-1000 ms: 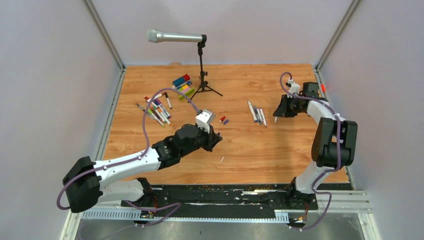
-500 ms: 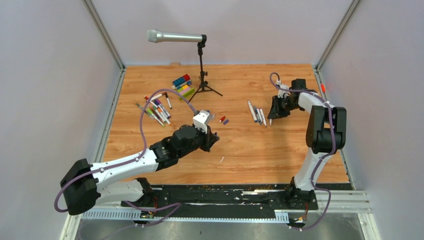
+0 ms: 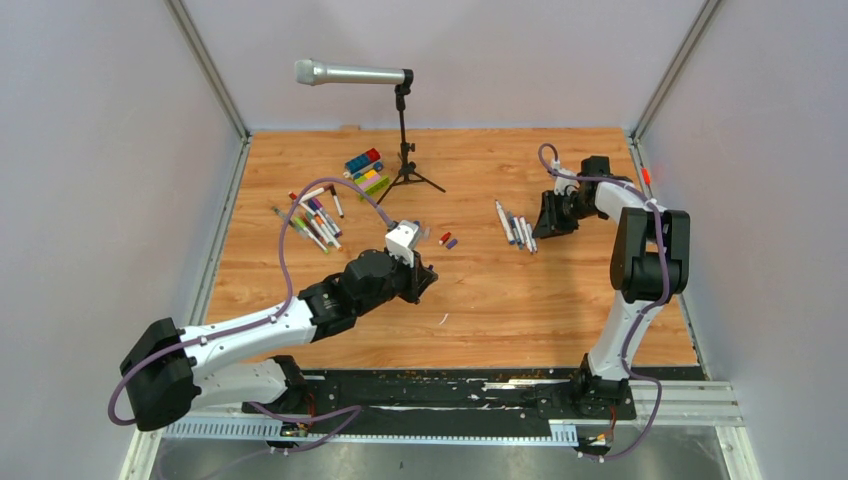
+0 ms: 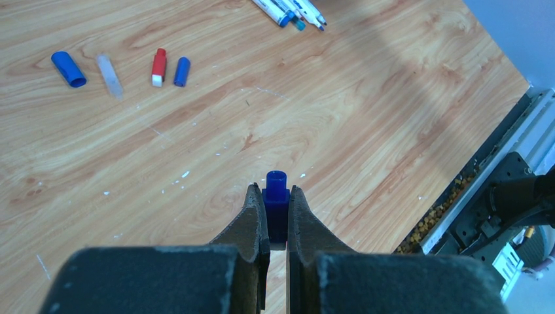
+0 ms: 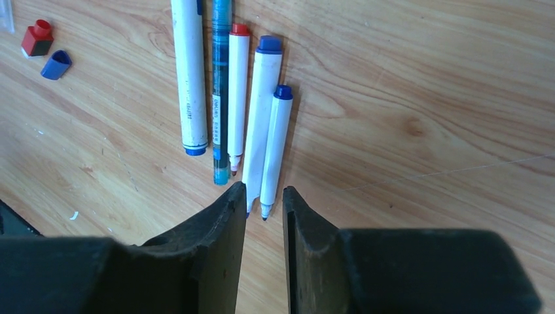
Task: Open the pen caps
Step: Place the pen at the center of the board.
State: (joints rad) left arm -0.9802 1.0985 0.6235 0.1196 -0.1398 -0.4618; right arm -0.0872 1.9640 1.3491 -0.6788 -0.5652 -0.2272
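My left gripper moves outward and down to the bare wood beside the loose blue cap next and releases, because loose caps lie in a row there.
My left gripper (image 4: 277, 193) is shut on a small blue pen cap (image 4: 277, 188), held above the bare wood at mid-table (image 3: 425, 278). My right gripper (image 5: 264, 193) stands a little open, low over the right end of a row of uncapped pens (image 3: 515, 225). Nothing is between its fingers. The nearest pen (image 5: 275, 144), white with a blue end, lies on the table with its tip just past the fingertips. Loose caps, one red (image 4: 159, 67) and one blue (image 4: 182, 70), lie between the arms. A pile of capped pens (image 3: 315, 220) sits at the far left.
A silver microphone (image 3: 352, 73) on a black tripod stand (image 3: 405, 150) is at the back. Coloured toy blocks (image 3: 365, 170) lie beside the tripod. A larger blue cap (image 4: 68, 69) and a clear one (image 4: 109, 65) lie near the loose caps. Walls close in the table on three sides.
The right gripper moved left to the row of pens, opened and let go of the pen it carried. The left arm drew back slightly, still holding the blue cap.
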